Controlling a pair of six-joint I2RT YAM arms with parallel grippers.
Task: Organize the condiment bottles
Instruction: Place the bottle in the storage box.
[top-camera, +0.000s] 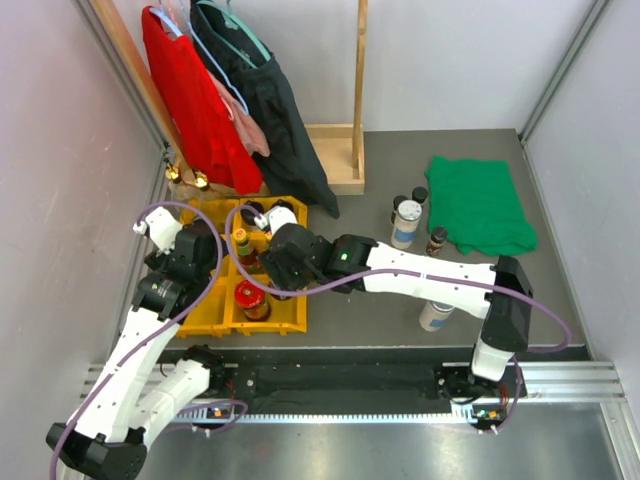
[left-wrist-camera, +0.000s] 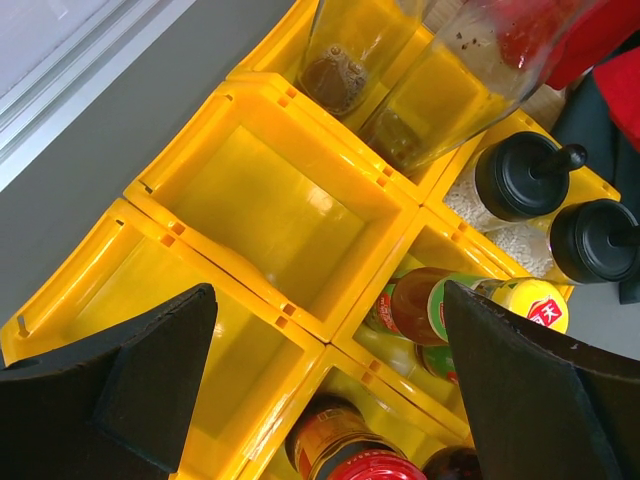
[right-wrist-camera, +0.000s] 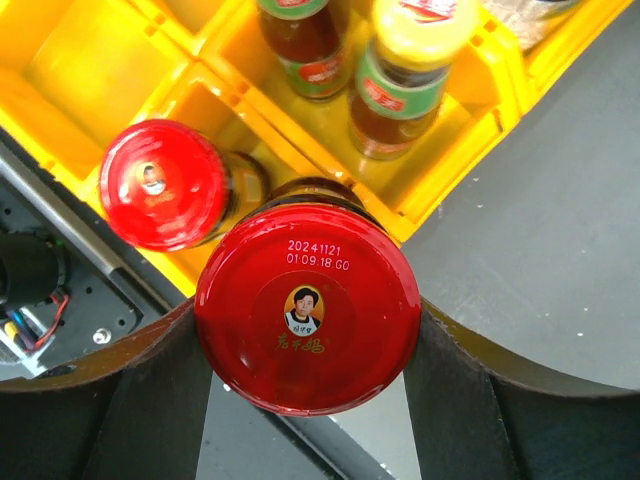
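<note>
The tray has room in the gap beside the second red-lidded jar. I should next move my right gripper over that gap and lower the held jar into it.
My right gripper (right-wrist-camera: 307, 345) is shut on a red-lidded jar (right-wrist-camera: 307, 305), one finger on each side of the lid, at the rim of the yellow tray (right-wrist-camera: 430, 195). A second red-lidded jar (right-wrist-camera: 165, 183) stands in the compartment beside it, with two yellow-capped sauce bottles (right-wrist-camera: 400, 70) one compartment further. My left gripper (left-wrist-camera: 335, 370) hangs open over the tray (left-wrist-camera: 270, 210), nothing between its fingers (left-wrist-camera: 150, 380). Under it I see a yellow-capped bottle (left-wrist-camera: 460, 305), two black-capped jars (left-wrist-camera: 520, 175) and tall clear bottles (left-wrist-camera: 350, 50). From above, both grippers (top-camera: 285, 262) (top-camera: 185, 262) sit over the tray (top-camera: 285, 322).
Several more bottles (top-camera: 405, 222) stand on the grey table right of the tray, and a canister (top-camera: 437, 315) stands near the right arm. A green cloth (top-camera: 480, 205) lies at the back right. A wooden rack with hanging clothes (top-camera: 200, 100) stands behind the tray.
</note>
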